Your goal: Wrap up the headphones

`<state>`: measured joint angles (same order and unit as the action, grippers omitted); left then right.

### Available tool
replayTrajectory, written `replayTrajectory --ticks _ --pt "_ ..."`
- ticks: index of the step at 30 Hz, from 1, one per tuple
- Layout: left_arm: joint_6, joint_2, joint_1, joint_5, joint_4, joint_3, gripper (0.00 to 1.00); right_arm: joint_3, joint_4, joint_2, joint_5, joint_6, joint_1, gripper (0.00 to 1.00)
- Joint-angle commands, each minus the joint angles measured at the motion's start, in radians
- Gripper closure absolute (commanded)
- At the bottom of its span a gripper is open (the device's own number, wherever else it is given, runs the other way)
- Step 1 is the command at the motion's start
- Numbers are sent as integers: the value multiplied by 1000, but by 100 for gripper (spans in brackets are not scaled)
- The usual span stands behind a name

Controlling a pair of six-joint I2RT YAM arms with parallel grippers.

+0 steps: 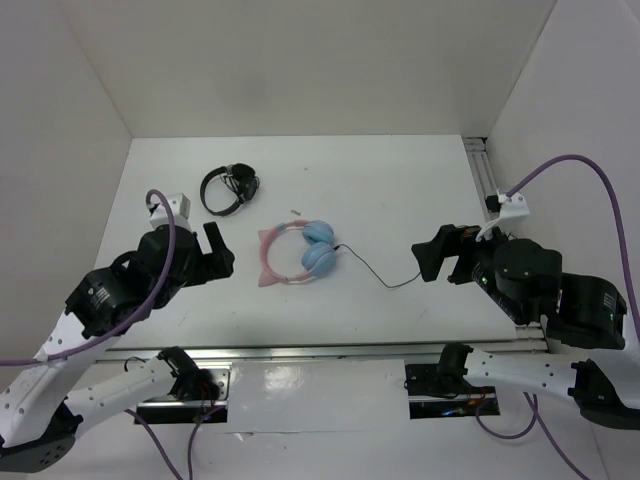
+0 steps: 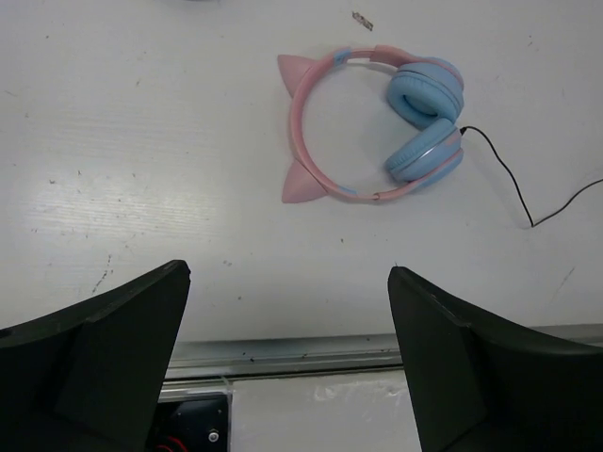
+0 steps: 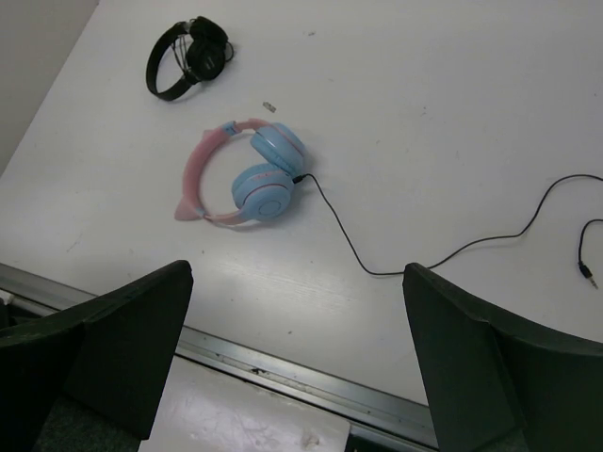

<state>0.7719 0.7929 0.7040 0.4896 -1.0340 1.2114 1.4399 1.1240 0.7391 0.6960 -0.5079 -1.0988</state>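
The headband lies below my left gripper, to its right in the top view, so the gripper should next move down and across onto it between its cat ears.
The headphones (image 1: 318,258) lie flat mid-table, a pink cat-ear headband with two light-blue ear cups side by side. Their thin black cable (image 1: 375,272) snakes off to the right. My left gripper (image 1: 220,252) hovers open just left of the band, nothing between its fingers. On the other side, the open right gripper (image 1: 440,255) hangs by the cable's far end, also empty. The left wrist view has the headphones (image 2: 424,122) ahead of the left gripper (image 2: 287,271). From the right gripper (image 3: 297,271) I see the headphones (image 3: 264,179), the cable (image 3: 349,245) and its plug (image 3: 589,273).
Smaller black headphones (image 1: 230,187) rest at the back left. A tiny scrap (image 1: 295,211) lies just behind the pink band. A metal rail (image 1: 485,175) runs along the right wall, and a metal strip (image 1: 330,350) borders the near table edge.
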Motion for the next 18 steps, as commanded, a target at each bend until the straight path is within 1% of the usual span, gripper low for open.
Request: replayTrajectory --ticks 1,5,7,10,11,12,13,15,16,17,18 --pt "36 2 5 24 -3 1 0 27 16 6 27 -6 5 0" --pt "36 12 5 6 20 -9 0 27 7 6 17 15 5 0" --pt "36 25 5 -5 46 -18 0 -7 -21 -3 -10 29 5 0" --pt "36 34 5 -58 142 -73 0 -105 -114 -35 -58 49 5 0" --pt "36 45 5 -80 257 -132 0 -143 -188 -44 -81 49 5 0" --pt "27 78 5 -97 314 -162 0 -224 -226 -32 -101 49 5 0" --pt "41 110 5 -97 359 -185 0 -260 -257 -17 -101 49 5 0" --pt "41 199 -46 -121 455 -208 0 -329 -326 38 -101 29 5 0" --pt "53 244 -60 -132 491 -208 0 -349 -357 39 -101 29 5 0" --pt "53 328 -86 -147 526 -222 0 -369 -389 39 -101 29 5 0" --pt "38 363 -86 -163 566 -231 0 -392 -462 25 -121 29 5 0"
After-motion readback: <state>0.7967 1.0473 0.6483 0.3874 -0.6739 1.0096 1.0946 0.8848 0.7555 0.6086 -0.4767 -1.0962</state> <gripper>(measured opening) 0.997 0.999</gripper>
